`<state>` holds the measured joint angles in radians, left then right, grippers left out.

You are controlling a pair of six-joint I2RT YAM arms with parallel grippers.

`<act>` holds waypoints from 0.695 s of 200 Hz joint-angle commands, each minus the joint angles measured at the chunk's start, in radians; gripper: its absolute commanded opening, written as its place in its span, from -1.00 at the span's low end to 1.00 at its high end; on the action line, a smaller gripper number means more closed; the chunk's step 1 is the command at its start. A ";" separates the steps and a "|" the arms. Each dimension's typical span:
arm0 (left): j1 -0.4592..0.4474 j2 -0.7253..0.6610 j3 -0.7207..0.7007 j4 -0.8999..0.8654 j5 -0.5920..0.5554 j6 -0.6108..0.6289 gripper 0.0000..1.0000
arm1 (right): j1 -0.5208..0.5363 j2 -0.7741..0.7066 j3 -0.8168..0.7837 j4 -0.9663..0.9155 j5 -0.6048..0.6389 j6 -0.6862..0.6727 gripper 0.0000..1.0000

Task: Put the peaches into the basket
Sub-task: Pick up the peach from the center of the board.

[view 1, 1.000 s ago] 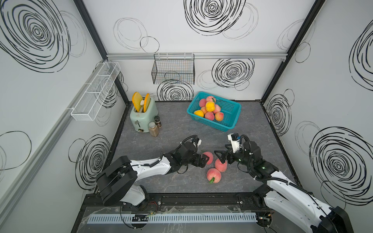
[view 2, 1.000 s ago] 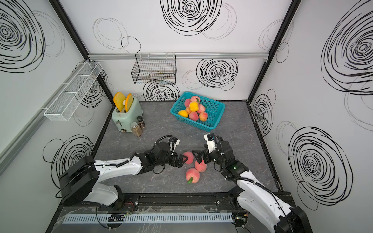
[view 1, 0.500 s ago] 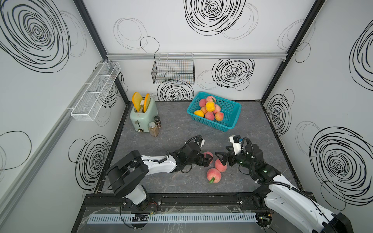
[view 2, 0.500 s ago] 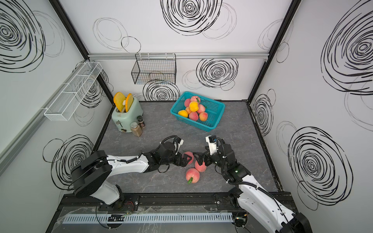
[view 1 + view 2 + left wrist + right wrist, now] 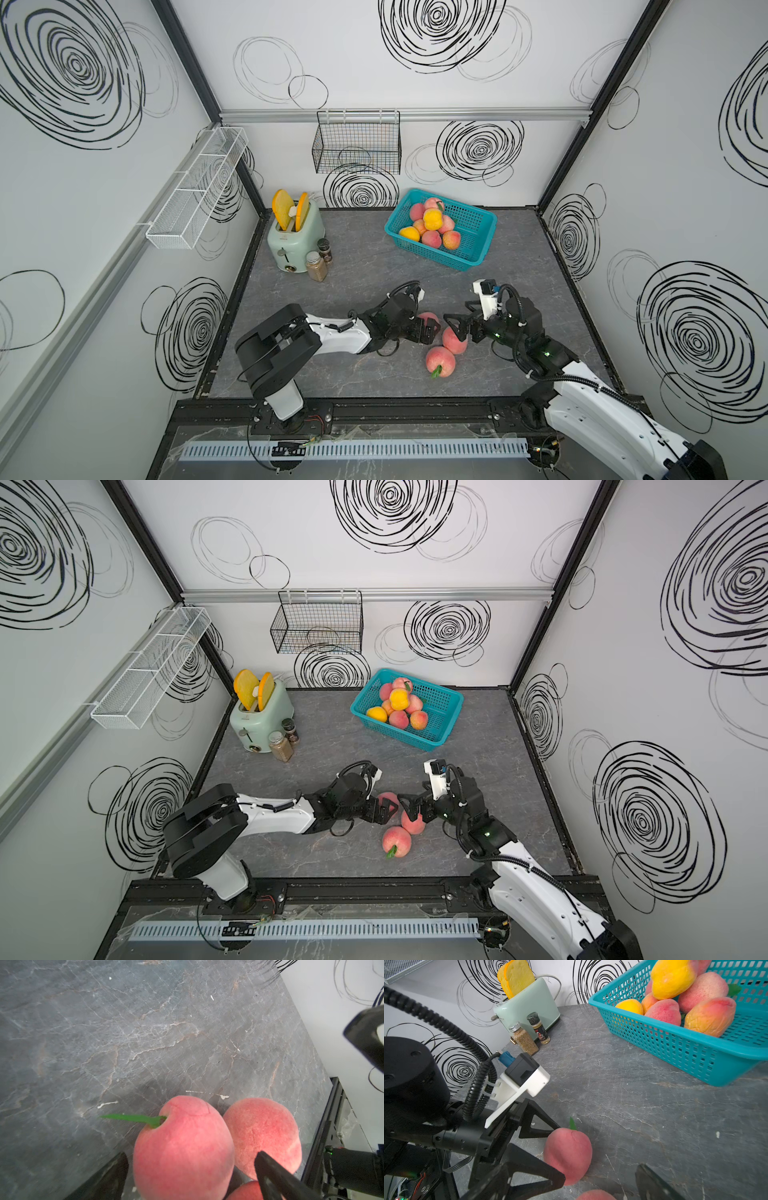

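My left gripper should next move slightly farther onto the leafed peach point(image 5: 430, 317) point(image 5: 184, 1154) between its open fingers and close them, because there is a gap beside the end of one finger.
Three pink-red peaches lie on the grey table near the front. My left gripper point(image 5: 424, 328) is open, its fingers on either side of the rear peach point(image 5: 430, 321). That peach point(image 5: 182, 1147) has a green leaf and a gap shows beside one finger. My right gripper point(image 5: 460, 331) is open over the middle peach point(image 5: 455, 341), whose top point(image 5: 596, 1194) shows beside one finger point(image 5: 654, 1184). The third peach point(image 5: 440, 361), with a green stem, lies free in front. The turquoise basket point(image 5: 478, 243) at the back holds several peaches point(image 5: 432, 239), two of them yellow-orange.
A mint toaster point(image 5: 295, 237) with orange-yellow slices stands at the back left, two spice jars point(image 5: 319, 266) beside it. A black wire basket point(image 5: 357, 147) hangs on the back wall and a white mesh rack point(image 5: 195, 187) on the left wall. The two grippers nearly touch.
My left arm has reached further right, bringing its open jaws around the rear peach. The right gripper has shifted only slightly. The peaches have not moved.
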<state>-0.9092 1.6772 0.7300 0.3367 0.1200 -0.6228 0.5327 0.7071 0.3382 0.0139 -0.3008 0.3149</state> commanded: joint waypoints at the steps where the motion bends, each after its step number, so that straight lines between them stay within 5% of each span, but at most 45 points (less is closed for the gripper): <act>1: -0.007 0.022 0.030 0.052 0.000 -0.017 0.97 | -0.002 -0.013 -0.012 0.001 -0.008 0.014 0.99; 139: -0.008 0.055 0.042 0.050 -0.006 -0.002 0.69 | -0.011 -0.041 -0.004 -0.012 -0.011 0.020 0.99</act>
<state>-0.9146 1.7248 0.7471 0.3473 0.1207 -0.6277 0.5266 0.6872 0.3382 0.0071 -0.3065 0.3252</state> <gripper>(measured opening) 0.857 0.994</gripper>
